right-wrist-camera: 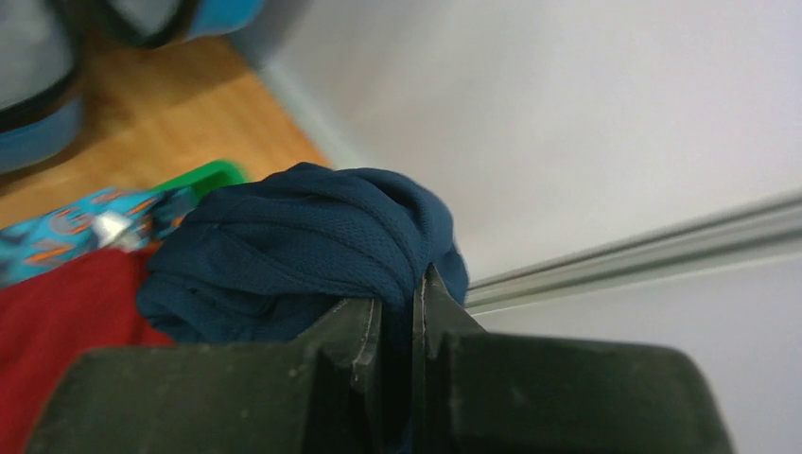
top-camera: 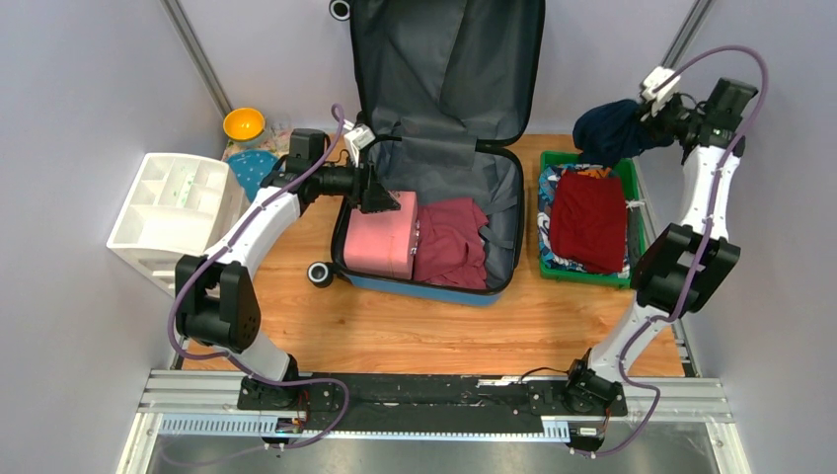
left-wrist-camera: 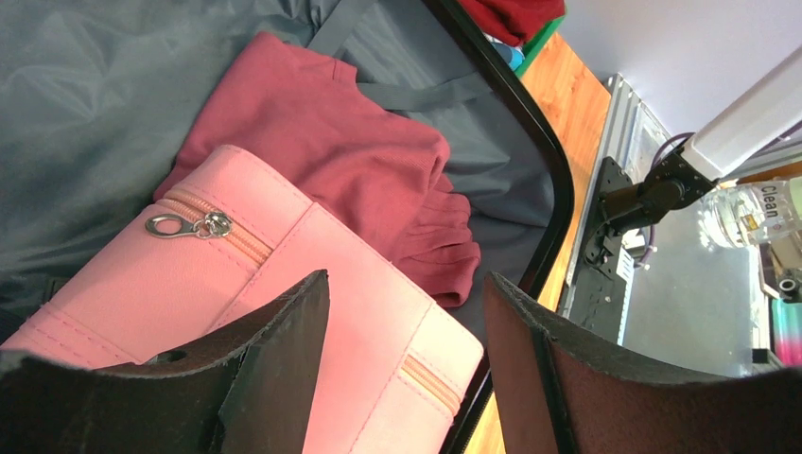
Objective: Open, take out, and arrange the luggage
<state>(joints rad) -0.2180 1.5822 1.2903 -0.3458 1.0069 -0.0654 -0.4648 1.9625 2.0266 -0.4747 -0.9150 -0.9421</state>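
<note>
My right gripper is at the green tray's far end, where the navy-blue garment (top-camera: pixel 612 131) hangs. It should move back and down over the dark red garment (top-camera: pixel 592 215) to release the navy-blue one.
The blue suitcase (top-camera: pixel 424 288) lies open on the table, its grey-lined lid (top-camera: pixel 449 69) standing up at the back. Inside are a pink zipped pouch (top-camera: pixel 380 235) on the left and a maroon garment (top-camera: pixel 451 242) beside it; both show in the left wrist view, pouch (left-wrist-camera: pixel 312 312) and garment (left-wrist-camera: pixel 350 151). My left gripper (top-camera: pixel 382 200) is open just above the pouch's far end, its fingers (left-wrist-camera: pixel 284 359) apart over it. My right gripper (top-camera: pixel 659 120) is shut on a navy-blue garment (top-camera: pixel 612 131), bunched and held in the air above the green tray (top-camera: pixel 627 173); the right wrist view shows it too (right-wrist-camera: pixel 303 246).
The green tray holds a dark red garment (top-camera: pixel 589 219) on patterned blue cloth (top-camera: pixel 549 188). A white compartmented organiser (top-camera: pixel 178 207) stands at the left, an orange bowl (top-camera: pixel 243 123) behind it. A suitcase wheel (top-camera: pixel 319 275) sticks out at the front left. Walls close in on both sides.
</note>
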